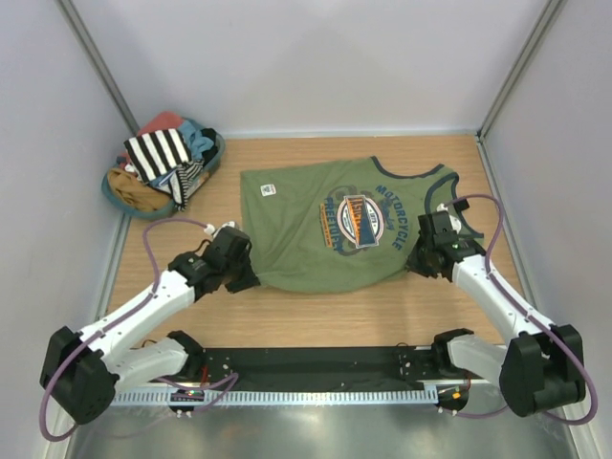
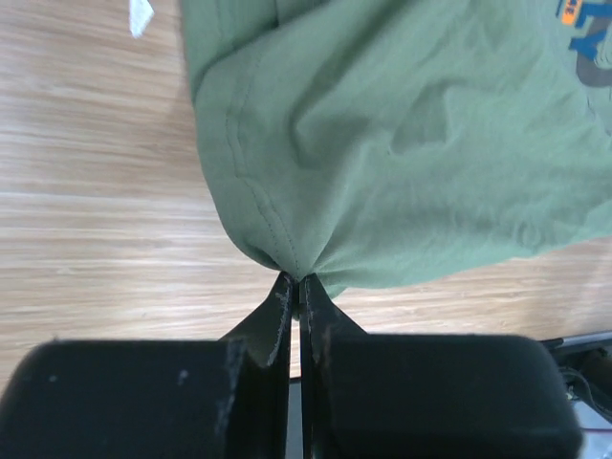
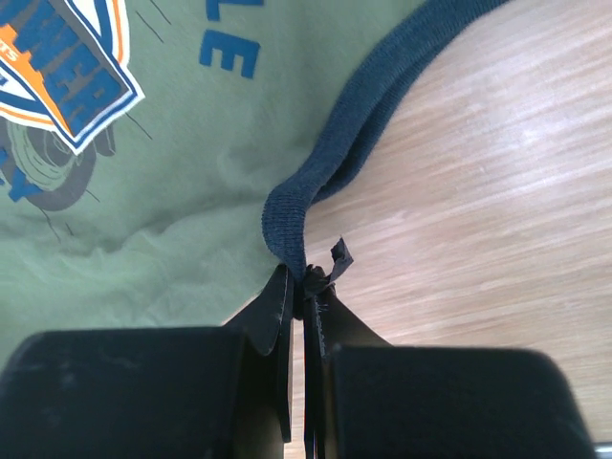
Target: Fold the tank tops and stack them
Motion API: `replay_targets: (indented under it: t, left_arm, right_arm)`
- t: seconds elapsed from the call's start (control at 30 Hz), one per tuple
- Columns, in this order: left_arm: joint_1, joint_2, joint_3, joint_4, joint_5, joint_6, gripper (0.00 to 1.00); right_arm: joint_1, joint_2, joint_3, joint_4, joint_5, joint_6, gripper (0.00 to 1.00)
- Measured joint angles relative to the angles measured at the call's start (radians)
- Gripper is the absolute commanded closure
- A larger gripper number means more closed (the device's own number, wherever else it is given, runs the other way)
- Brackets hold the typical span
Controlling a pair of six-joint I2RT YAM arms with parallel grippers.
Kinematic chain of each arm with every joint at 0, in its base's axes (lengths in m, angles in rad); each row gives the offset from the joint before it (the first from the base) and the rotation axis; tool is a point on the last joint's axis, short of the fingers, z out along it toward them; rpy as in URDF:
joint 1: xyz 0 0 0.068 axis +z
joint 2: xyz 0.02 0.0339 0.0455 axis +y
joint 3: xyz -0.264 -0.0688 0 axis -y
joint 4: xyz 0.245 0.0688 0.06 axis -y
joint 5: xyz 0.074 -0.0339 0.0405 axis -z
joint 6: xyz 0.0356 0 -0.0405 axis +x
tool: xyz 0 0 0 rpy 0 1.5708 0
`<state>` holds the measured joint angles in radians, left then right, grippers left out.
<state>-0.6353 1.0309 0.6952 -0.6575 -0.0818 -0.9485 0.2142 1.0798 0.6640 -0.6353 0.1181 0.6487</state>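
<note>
Next, my right gripper carries the armhole trim [image 3: 316,182] away from my base, onto the lettering beside the printed patch [image 1: 361,222].
The olive green tank top [image 1: 325,225] lies spread on the wooden table, its printed patch [image 1: 361,222] facing up. My left gripper [image 1: 251,277] is shut on the near left hem corner; in the left wrist view the green cloth [image 2: 382,143] bunches into the shut left gripper [image 2: 296,282]. My right gripper [image 1: 413,266] is shut on the dark ribbed armhole trim [image 3: 316,182] at the top's near right edge, pinched at the right gripper [image 3: 304,277]. The black-and-white striped tank top [image 1: 161,153] lies on the pile in the basket at the back left.
A blue basket [image 1: 214,164] at the back left holds the striped top with salmon-red, light blue and tan garments. White walls enclose the table on three sides. A black rail [image 1: 316,363] runs along the near edge between the arm bases.
</note>
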Motion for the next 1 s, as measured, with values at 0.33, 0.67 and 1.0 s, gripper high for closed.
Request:
replay_targets:
  t: [0.33,0.67,1.0]
  left_arm:
    - [0.194,0.142,0.138,0.013,0.062,0.105,1.00]
    - [0.319,0.349,0.233,0.097,0.113,0.151,1.00]
    - [0.369,0.517,0.307,0.145,0.121,0.172,1.00]
  right_arm:
    - [0.000,0.259,0.257,0.011,0.042,-0.038,0.94]
    - [0.000,0.528,0.477,0.027,0.064,-0.064,0.94]
    - [0.000,0.704,0.647,0.013,0.082,-0.072,0.94]
